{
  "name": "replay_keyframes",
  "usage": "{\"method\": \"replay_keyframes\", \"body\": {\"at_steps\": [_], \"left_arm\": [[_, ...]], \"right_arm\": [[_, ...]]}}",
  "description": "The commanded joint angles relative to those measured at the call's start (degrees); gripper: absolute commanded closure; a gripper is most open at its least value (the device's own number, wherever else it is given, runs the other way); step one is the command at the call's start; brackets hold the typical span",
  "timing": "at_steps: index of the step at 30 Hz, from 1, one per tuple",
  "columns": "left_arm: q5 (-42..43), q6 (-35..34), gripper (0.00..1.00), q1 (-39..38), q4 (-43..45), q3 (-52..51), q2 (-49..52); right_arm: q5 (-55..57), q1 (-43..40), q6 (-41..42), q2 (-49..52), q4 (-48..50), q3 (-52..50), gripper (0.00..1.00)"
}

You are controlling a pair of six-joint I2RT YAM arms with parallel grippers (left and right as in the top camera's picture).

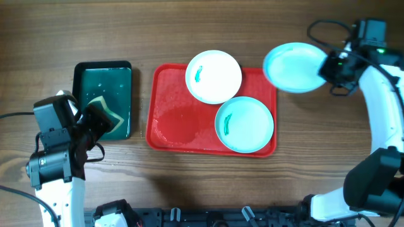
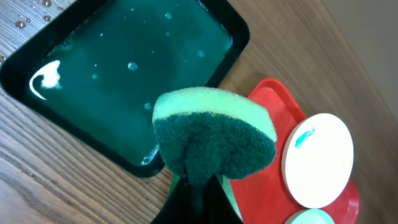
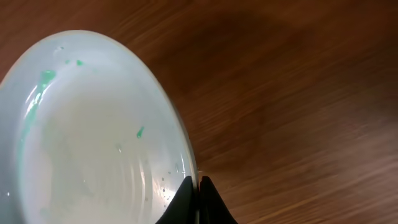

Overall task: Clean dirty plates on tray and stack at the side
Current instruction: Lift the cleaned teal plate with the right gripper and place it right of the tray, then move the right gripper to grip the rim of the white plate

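My right gripper brings the plate down and back next. It releases the plate's rim on the clear wood beside the red tray, below the gripper and slightly back.
The red tray [image 1: 170, 120] holds a white plate [image 1: 213, 76] on its far rim and a turquoise plate [image 1: 244, 124] at its near right, each with a green smear. My right gripper [image 1: 328, 66] is shut on the rim of a second turquoise plate [image 1: 294, 67] and holds it to the right of the tray; the right wrist view shows it wet with faint green specks [image 3: 93, 143]. My left gripper [image 1: 95, 120] is shut on a green sponge [image 2: 214, 140] over the near right corner of the dark green tray [image 1: 88, 82].
The dark green tray holds soapy water [image 2: 118, 68] and stands left of the red tray [image 2: 273, 99]. Water drops lie on the wood beside it [image 2: 25, 18]. Bare wooden table lies to the right, beyond the held plate [image 3: 298, 93].
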Motion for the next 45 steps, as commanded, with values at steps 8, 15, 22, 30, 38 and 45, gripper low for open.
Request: {"method": "replay_keyframes", "body": {"at_steps": [8, 15, 22, 30, 38, 45], "left_arm": [[2.1, 1.1, 0.96, 0.4, 0.9, -0.1, 3.5], [2.1, 1.1, 0.96, 0.4, 0.9, -0.1, 3.5], [2.1, 1.1, 0.96, 0.4, 0.9, -0.1, 3.5], [2.2, 1.1, 0.96, 0.3, 1.3, -0.1, 3.5], [2.2, 1.1, 0.96, 0.3, 1.3, -0.1, 3.5], [2.2, 1.1, 0.96, 0.3, 1.3, -0.1, 3.5]], "right_arm": [[3.3, -2.9, -0.6, 7.4, 6.4, -7.1, 0.93], [2.7, -2.9, -3.7, 7.4, 6.5, -7.1, 0.76], [-28.4, 3.2, -11.3, 7.4, 8.5, -7.1, 0.57], [-5.5, 28.3, 4.4, 9.2, 23.8, -7.1, 0.21], [4.8, 34.0, 11.3, 18.7, 28.2, -7.1, 0.44], [-5.6, 34.5, 9.6, 19.5, 30.8, -7.1, 0.96]]}}
